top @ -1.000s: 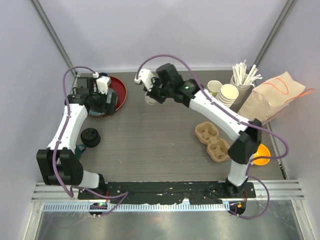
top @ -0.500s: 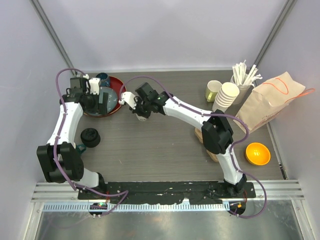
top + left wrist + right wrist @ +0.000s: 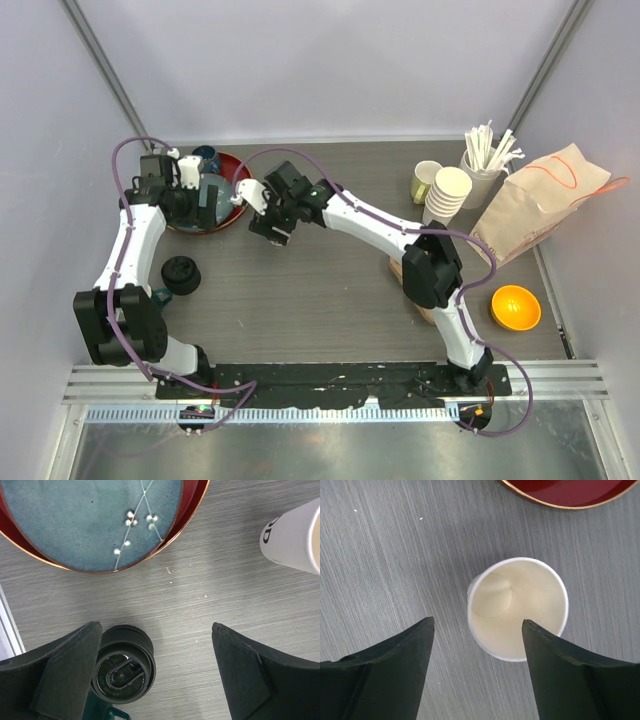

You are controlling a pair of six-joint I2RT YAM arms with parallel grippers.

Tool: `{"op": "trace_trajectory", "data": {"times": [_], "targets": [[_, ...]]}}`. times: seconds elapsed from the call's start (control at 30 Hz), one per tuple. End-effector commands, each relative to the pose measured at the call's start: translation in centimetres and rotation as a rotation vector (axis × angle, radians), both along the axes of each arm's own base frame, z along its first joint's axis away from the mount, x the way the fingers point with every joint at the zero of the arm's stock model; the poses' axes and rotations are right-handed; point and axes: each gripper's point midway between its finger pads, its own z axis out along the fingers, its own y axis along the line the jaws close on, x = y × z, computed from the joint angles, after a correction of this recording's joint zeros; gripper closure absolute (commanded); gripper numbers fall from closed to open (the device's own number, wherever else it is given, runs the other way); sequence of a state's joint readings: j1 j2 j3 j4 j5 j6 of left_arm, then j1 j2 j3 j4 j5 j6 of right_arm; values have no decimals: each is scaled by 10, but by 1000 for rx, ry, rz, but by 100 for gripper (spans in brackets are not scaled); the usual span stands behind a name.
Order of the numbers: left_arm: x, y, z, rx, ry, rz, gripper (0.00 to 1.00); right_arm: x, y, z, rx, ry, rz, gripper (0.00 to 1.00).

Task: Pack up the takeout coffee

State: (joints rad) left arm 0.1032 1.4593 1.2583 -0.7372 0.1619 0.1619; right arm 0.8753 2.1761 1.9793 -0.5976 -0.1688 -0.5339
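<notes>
The right gripper lifts across to the topmost rim of the cup stack to the right in the top view next, since this cream-white cup stands upright.
A cream-white paper cup (image 3: 517,615) stands upright on the grey table with no lid on it and nothing inside. My right gripper (image 3: 476,630) hangs just above it, open, one finger left of the cup and the other over its right rim. In the top view the right gripper (image 3: 272,232) hides the cup. A black plastic lid (image 3: 180,275) lies near the table's left edge. In the left wrist view the lid (image 3: 122,662) shows beside the left finger. My left gripper (image 3: 157,630) is open and holds nothing. The cup's side (image 3: 295,537) shows at that view's upper right.
A red plate (image 3: 235,180) carrying a blue dish (image 3: 90,520) sits at the back left. A cardboard cup carrier (image 3: 405,268) is half hidden by my right arm. A stack of bare cups (image 3: 450,190), a yellow-green mug (image 3: 425,180), straws (image 3: 490,148), a paper bag (image 3: 540,200) and an orange bowl (image 3: 515,307) stand at the right.
My right arm carried the cup from the back middle leftward, set it by the red plate and opened its jaws. The left arm drew back a little over the plate.
</notes>
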Motion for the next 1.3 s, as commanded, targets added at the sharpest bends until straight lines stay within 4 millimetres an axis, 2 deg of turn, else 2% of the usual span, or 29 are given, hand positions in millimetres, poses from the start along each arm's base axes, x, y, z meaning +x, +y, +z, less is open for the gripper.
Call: {"op": "trace_trajectory", "data": {"times": [0.0, 0.03, 0.07, 0.1, 0.13, 0.17, 0.2, 0.23, 0.27, 0.3, 0.33, 0.47, 0.5, 0.63, 0.7, 0.73, 0.8, 0.87, 0.97, 1.17, 1.27], "targets": [[-1, -9, 5, -47, -15, -28, 4, 2, -4, 125, 213, -130, -75, 22], [-1, -10, 5, -54, -13, -30, 4, 5, -11, 139, 230, -149, -113, 20], [-2, -11, 5, -61, -10, -29, 4, 9, -29, 166, 252, -200, -195, 20], [-3, -13, 4, -72, -3, -34, 4, 15, -45, 174, 249, -215, -279, 19], [-4, -14, 3, -77, 1, -35, 5, 21, -66, 177, 229, -222, -356, 18], [-5, -17, 4, -87, 1, -39, 5, 27, -95, 195, 217, -270, -468, 18], [-5, -18, 4, -94, 2, -44, 5, 30, -114, 197, 224, -250, -557, 18], [-5, -20, 5, -101, 0, -47, 5, 40, -151, 191, 179, -226, -661, 19], [-5, -20, 5, -105, 1, -49, 5, 42, -178, 200, 182, -226, -745, 23], [-6, -22, 6, -111, -1, -56, 6, 45, -204, 194, 174, -193, -823, 25], [-6, -22, 6, -114, -1, -57, 6, 49, -242, 186, 168, -141, -945, 26], [-6, -24, 7, -122, -1, -61, 6, 41, -322, 166, 129, -111, -1158, 22], [-6, -25, 7, -122, -2, -64, 6, 38, -333, 154, 105, -93, -1182, 21], [-6, -26, 8, -131, -5, -69, 6, 44, -358, 141, 94, -53, -1201, 21], [-8, -27, 9, -135, -3, -72, 6, 50, -376, 135, 65, -46, -1236, 27], [-9, -28, 8, -134, -2, -78, 6, 52, -377, 127, 58, -16, -1230, 30], [-10, -26, 9, -129, -7, -76, 6, 57, -387, 121, 62, 12, -1245, 42], [-10, -27, 10, -124, -9, -80, 6, 59, -388, 112, 57, 42, -1237, 49], [-10, -26, 10, -122, -13, -79, 7, 63, -390, 100, 26, 59, -1238, 50], [-9, -26, 9, -124, -7, -78, 7, 73, -395, 94, 10, 69, -1237, 63], [-9, -26, 9, -121, -8, -79, 7, 74, -393, 91, 21, 92, -1228, 64]]}}
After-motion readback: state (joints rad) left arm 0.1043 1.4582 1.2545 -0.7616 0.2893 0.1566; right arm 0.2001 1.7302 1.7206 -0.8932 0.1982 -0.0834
